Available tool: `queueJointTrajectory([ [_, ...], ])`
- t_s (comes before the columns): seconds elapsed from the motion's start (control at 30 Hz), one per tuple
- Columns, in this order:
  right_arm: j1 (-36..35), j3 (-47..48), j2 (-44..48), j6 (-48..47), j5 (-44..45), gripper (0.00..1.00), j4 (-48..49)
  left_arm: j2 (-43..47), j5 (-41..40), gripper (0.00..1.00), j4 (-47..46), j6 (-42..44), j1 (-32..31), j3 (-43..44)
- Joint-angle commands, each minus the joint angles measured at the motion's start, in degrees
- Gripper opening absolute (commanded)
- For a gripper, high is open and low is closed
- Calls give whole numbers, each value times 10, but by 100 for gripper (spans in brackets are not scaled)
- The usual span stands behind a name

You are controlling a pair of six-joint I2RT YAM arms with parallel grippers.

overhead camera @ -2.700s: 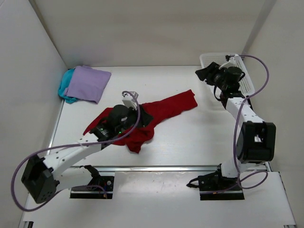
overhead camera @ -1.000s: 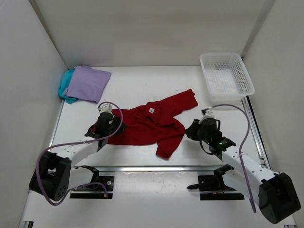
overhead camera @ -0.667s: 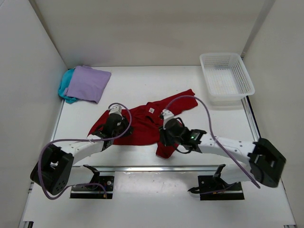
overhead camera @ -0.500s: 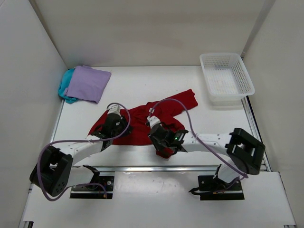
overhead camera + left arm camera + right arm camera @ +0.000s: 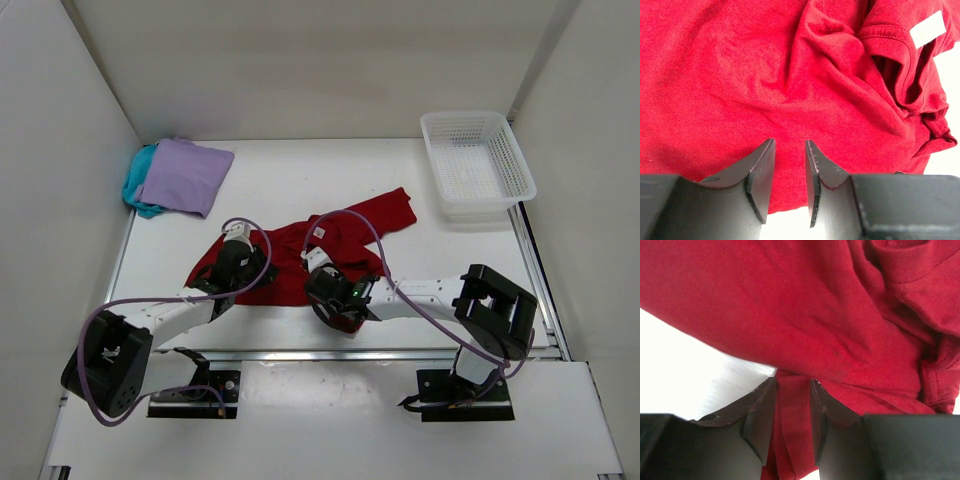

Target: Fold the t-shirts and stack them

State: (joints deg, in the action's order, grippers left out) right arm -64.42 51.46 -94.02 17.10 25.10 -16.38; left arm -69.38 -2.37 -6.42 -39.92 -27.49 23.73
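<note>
I should keep my right gripper low at the near edge of the deep red t-shirt next, then close its fingers there.
The deep red t-shirt (image 5: 290,258) lies crumpled near the front middle of the table, one sleeve reaching toward the back right. My left gripper (image 5: 243,264) hovers over the shirt's left part; in its wrist view the jaws (image 5: 790,146) stand a little apart over the red t-shirt (image 5: 790,75), pinching nothing. My right gripper (image 5: 326,290) is at the shirt's near edge. Its fingers (image 5: 792,385) stand apart with a fold of the red t-shirt (image 5: 790,305) lying between them. The lavender t-shirt (image 5: 182,175) rests folded on the teal t-shirt (image 5: 134,186) at the back left.
A white mesh basket (image 5: 465,114) stands at the back right. White walls close in the left, back and right sides. A white label (image 5: 927,29) shows at the shirt's collar. A metal rail runs along the table's front edge.
My right arm swung from the right side across to the shirt's near edge, and its jaws closed partway. The left gripper stayed on the shirt's left part.
</note>
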Motion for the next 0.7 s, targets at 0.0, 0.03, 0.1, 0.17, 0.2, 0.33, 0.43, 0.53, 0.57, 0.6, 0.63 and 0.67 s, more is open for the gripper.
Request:
queueJointTrajectory([
  [0.0,9,7,5,3,27,31,8,22,5,41,-16,-2,6,-5],
  [0.03,13,10,5,4,21,31,8,19,10,41,-16,-2,4,-9],
  [0.1,16,0,6,8,14,31,9,21,11,41,-16,-2,8,-6],
  [0.17,19,-7,10,11,-3,31,26,17,8,41,-18,-2,9,-7],
  [0.2,21,-11,15,11,-13,31,34,17,12,41,-18,-2,9,-10],
  [0.33,31,-18,23,20,-16,17,33,20,11,41,-11,-4,16,-8],
  [0.43,33,-25,51,26,-8,7,37,28,15,41,2,-3,23,-1],
  [0.53,38,-44,98,45,-10,5,39,37,14,41,26,5,37,5],
  [0.57,42,-53,131,52,-8,5,35,45,15,41,45,10,43,11],
  [0.6,44,-67,146,55,-14,5,36,50,17,41,52,10,52,11],
  [0.63,54,-81,184,67,-30,5,43,62,20,41,64,15,63,15],
  [0.67,69,-100,225,81,-38,5,49,64,23,41,87,18,74,16],
])
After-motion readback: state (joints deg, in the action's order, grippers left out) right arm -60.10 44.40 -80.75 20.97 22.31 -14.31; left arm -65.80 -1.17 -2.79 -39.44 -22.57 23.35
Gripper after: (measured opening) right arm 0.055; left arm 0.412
